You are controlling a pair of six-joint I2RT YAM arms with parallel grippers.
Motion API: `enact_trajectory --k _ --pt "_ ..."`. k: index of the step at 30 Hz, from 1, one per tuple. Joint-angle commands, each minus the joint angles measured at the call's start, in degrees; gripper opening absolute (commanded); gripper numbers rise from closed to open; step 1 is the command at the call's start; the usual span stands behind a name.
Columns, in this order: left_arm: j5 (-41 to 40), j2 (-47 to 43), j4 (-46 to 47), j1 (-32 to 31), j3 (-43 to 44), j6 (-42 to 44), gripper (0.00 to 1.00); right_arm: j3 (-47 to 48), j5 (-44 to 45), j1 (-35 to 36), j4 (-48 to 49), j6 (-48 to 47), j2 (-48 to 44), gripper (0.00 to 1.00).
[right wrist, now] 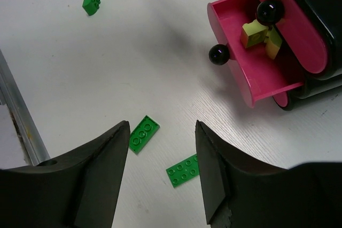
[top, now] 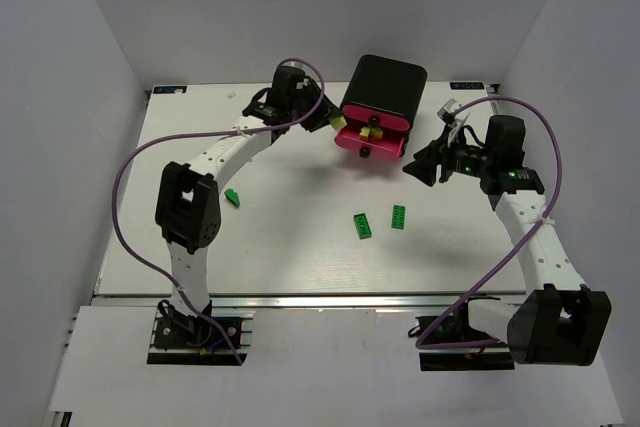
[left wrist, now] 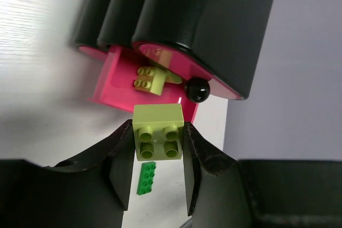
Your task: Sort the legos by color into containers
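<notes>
My left gripper holds the block [left wrist: 158, 131] and needs to move it to the right in the top view next, over the pink tray with lime bricks, and then let it go.
The black cabinet [top: 388, 82] with pink drawers stands at the table's far middle; one drawer [top: 372, 143] is pulled open and has lime bricks [right wrist: 255, 33] inside. My left gripper [left wrist: 158, 134] is shut on a lime-yellow block [left wrist: 158, 131] and holds it just in front of the open drawer [left wrist: 115, 81]. My right gripper [right wrist: 161, 126] is open and empty, above two dark green flat bricks [right wrist: 144, 134] [right wrist: 184, 170], to the right of the drawer. A dark green cube [top: 232, 198] lies left of centre. No red bits show.
Purple cables [top: 130, 162] loop over both arms. White walls enclose the table on the left, right and far sides. A metal rail [top: 330, 297] runs along the near edge. Black knobs [right wrist: 270, 10] stick out from the drawer fronts.
</notes>
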Motion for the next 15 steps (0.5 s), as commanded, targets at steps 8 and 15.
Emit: enact_trajectory --k 8,15 --pt "1.74 5.66 4.89 -2.17 5.13 -8.41 0.0 -0.26 -1.35 -0.51 1.79 -0.14 -0.43 0.58" --pt "0.15 8.03 5.42 -3.41 6.97 -10.62 0.02 -0.35 -2.14 -0.51 1.62 -0.22 -0.43 0.58"
